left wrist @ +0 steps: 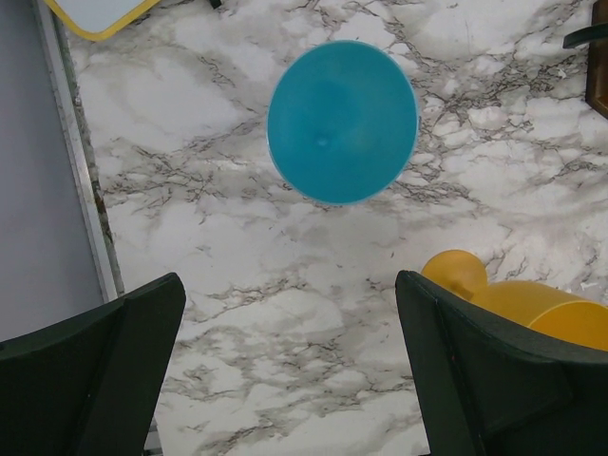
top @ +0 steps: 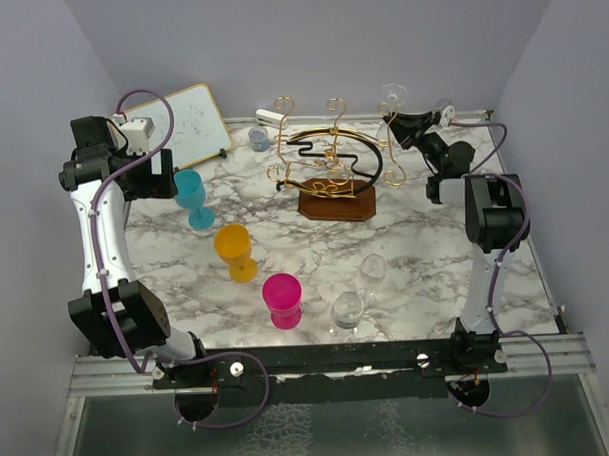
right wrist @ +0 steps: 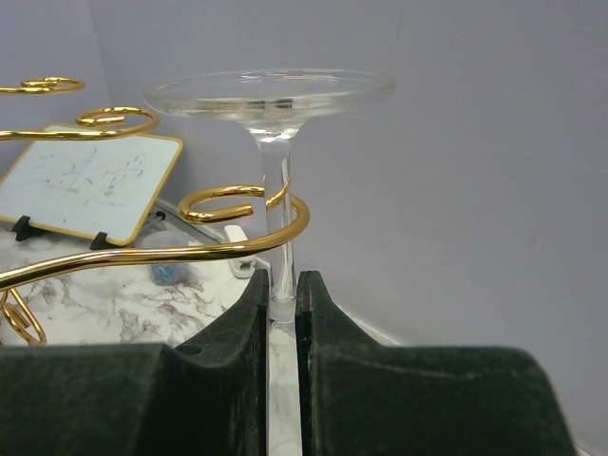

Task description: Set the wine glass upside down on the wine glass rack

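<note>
The glass foot is still above the curled gold tip [top: 384,109] [right wrist: 244,213], so the robot's right gripper needs to move down next until the foot sits on that curl, then let go of the stem.
My right gripper [right wrist: 281,296] is shut on the stem of a clear wine glass [right wrist: 275,180], held upside down with its round foot on top. The stem stands inside the curled gold tip [right wrist: 249,214] of the wine glass rack [top: 332,167], a gold wire stand on a dark brown wooden base. In the top view the right gripper [top: 399,120] is at the rack's right arm, with the glass foot [top: 393,91] above it. My left gripper [left wrist: 290,366] is open and empty above the marble table, near a blue glass [left wrist: 342,121].
A yellow glass [top: 235,250], a pink cup [top: 283,299] and two clear wine glasses [top: 347,309] [top: 373,271] stand on the table [top: 425,234]. A small whiteboard [top: 188,125] leans at the back left. A small blue item [top: 258,139] lies at the back.
</note>
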